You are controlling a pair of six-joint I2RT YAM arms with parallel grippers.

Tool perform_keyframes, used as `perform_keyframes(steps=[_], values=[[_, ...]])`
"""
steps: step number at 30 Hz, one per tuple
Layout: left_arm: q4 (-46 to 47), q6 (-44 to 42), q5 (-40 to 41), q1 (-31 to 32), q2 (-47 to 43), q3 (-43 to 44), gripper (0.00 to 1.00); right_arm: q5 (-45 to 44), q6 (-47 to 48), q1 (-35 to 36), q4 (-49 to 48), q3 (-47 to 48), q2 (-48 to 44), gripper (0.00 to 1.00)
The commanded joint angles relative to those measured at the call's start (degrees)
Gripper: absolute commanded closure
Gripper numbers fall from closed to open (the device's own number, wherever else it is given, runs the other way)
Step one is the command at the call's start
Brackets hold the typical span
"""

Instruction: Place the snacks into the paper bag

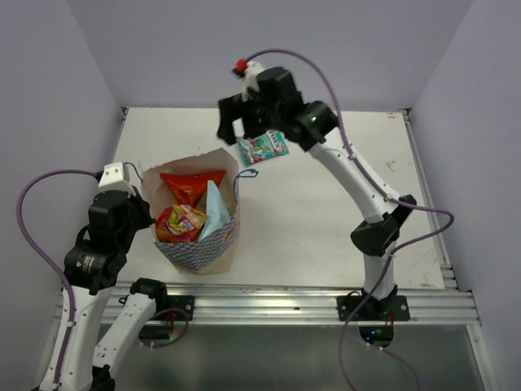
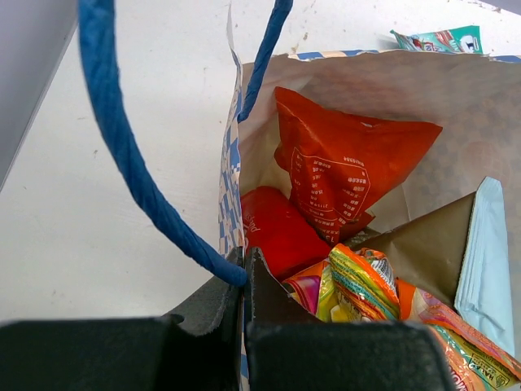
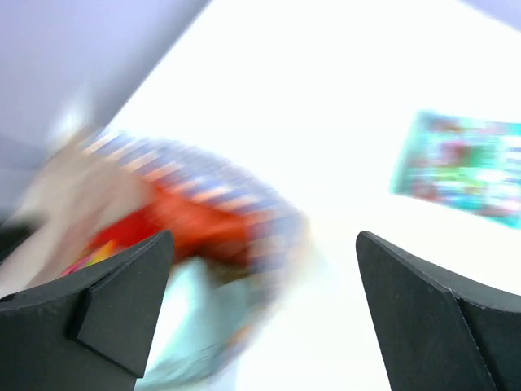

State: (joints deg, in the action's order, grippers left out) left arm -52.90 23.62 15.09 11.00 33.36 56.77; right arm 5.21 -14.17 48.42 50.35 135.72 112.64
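The unbagged teal packet lies below the right gripper and to its right in the top view, so the robot needs to lower that gripper away from the paper bag onto the packet's middle next.
The paper bag [image 1: 198, 253] stands upright at the near left of the table, its mouth open. My left gripper [image 1: 150, 215] [image 2: 244, 259] is shut on the bag's left rim, beside the blue cord handle [image 2: 122, 138]. Inside lie a red chip bag [image 2: 342, 167], a light-blue chip bag [image 2: 488, 261], a colourful candy bag [image 2: 366, 285] and another red packet [image 2: 277, 232]. My right gripper [image 1: 242, 133] [image 3: 264, 236] hangs open above the bag's far rim, holding nothing. The small teal packet [image 1: 262, 148] [image 2: 440, 39] [image 3: 460, 167] is free of the fingers, beyond the far rim; whether it rests on the table I cannot tell.
The white table [image 1: 326, 212] is enclosed by pale walls on three sides, with a metal rail [image 1: 285, 297] along the near edge. The right wrist view is motion-blurred.
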Motion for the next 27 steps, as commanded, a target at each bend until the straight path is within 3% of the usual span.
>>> perform_keyframes(steps=[1, 7, 15, 20, 27], values=[[-0.18, 0.91, -1.64, 0.07, -0.32, 0.27, 1.0, -5.04, -0.59, -13.58, -2.0, 0.69, 0.63, 0.01], [0.26, 0.99, -1.64, 0.07, -0.06, 0.53, 1.0, -2.85, -2.79, -21.61, -5.87, 5.25, 15.92, 0.01], [-0.09, 0.9, -2.96, 0.07, 1.35, 2.73, 1.0, -0.55, -4.28, -22.58, -13.08, 11.22, 34.29, 0.01], [-1.06, 1.26, -3.93, 0.07, 2.93, 4.22, 1.0, -0.91, -4.46, -22.58, -18.08, 11.85, 37.47, 0.01], [-2.46, 1.7, -4.46, 0.07, 4.25, 5.36, 1.0, -0.03, -4.37, -22.41, -16.87, 9.66, 41.08, 0.04]])
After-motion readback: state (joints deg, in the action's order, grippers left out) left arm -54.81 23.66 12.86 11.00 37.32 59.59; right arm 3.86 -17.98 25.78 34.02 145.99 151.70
